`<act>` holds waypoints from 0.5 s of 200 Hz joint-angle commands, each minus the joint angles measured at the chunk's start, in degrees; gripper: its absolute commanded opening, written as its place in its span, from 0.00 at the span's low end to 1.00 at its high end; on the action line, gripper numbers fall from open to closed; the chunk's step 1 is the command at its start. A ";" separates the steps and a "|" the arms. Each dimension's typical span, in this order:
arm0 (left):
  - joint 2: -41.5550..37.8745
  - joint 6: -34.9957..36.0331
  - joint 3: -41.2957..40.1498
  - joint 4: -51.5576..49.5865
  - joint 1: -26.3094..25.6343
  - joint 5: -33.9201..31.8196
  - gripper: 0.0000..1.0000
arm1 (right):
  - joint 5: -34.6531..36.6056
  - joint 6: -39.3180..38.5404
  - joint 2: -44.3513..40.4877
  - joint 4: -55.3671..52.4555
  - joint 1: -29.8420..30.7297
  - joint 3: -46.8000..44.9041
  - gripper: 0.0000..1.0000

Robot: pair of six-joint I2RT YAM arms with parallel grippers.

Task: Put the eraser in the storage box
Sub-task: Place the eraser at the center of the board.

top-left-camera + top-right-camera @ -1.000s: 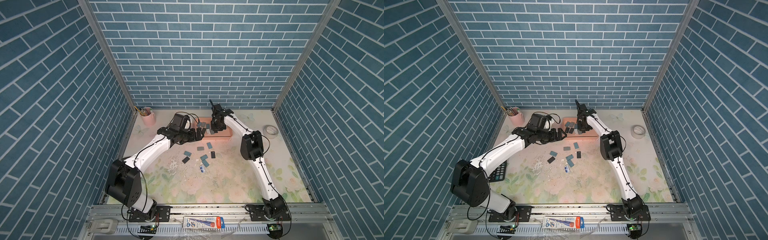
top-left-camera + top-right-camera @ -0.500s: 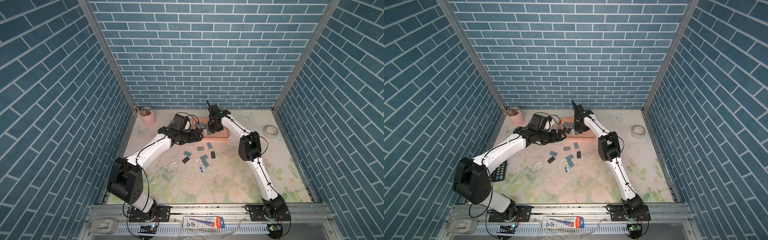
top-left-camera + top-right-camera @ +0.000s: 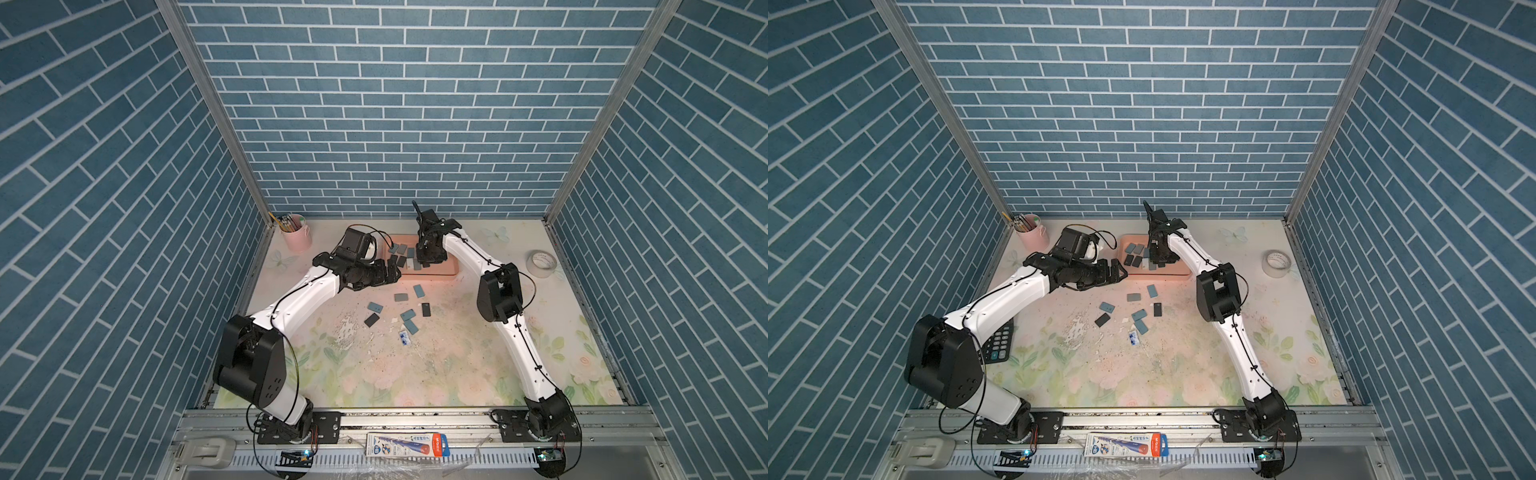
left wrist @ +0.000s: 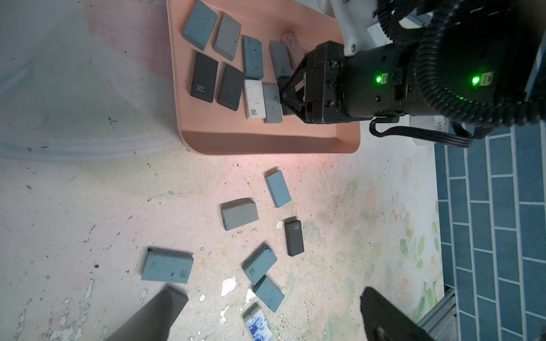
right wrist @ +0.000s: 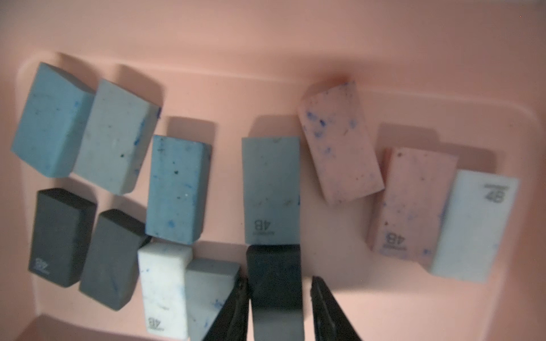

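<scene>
The black eraser nearer the calculator (image 3: pixel 372 320) (image 4: pixel 177 299) lies loose outside the box, so I will move my open left gripper back and down and close it around that eraser.
The salmon-pink storage box (image 3: pixel 451 270) (image 3: pixel 1183 272) (image 4: pixel 266 141) (image 5: pixel 266 44) lies at the back middle of the table and holds several erasers in blue, grey, black, white and pink. My right gripper (image 3: pixel 422 264) (image 5: pixel 277 280) reaches down into it. Its jaws stand slightly apart around a black eraser (image 5: pixel 274 274) that rests on the box floor, with a gap showing on one side. My left gripper (image 3: pixel 392 270) (image 4: pixel 270 292) hovers wide open and empty by the box's near left corner. Several loose erasers (image 3: pixel 401 297) (image 4: pixel 239 214) lie on the mat in front of the box.
A pale pink pencil cup (image 3: pixel 296 239) stands at the back left. A tape roll (image 3: pixel 541 262) lies at the right. A calculator (image 3: pixel 998 345) sits under the left arm. White flakes (image 3: pixel 347 332) and a small white eraser with blue stains (image 3: pixel 405 338) lie on the floral mat.
My right gripper has shifted slightly left inside the box, and its jaws have parted from the black eraser. The left arm has barely moved.
</scene>
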 commanded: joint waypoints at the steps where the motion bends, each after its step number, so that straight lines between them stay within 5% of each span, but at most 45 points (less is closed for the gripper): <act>1: -0.57 0.72 -0.63 -0.80 0.21 -0.70 1.00 | 0.96 0.03 -3.91 -2.15 0.27 -0.76 0.37; 100: 0.66 4.58 1.78 -6.72 2.75 -6.02 1.00 | 3.31 -1.99 -11.70 -3.14 0.35 -2.27 0.44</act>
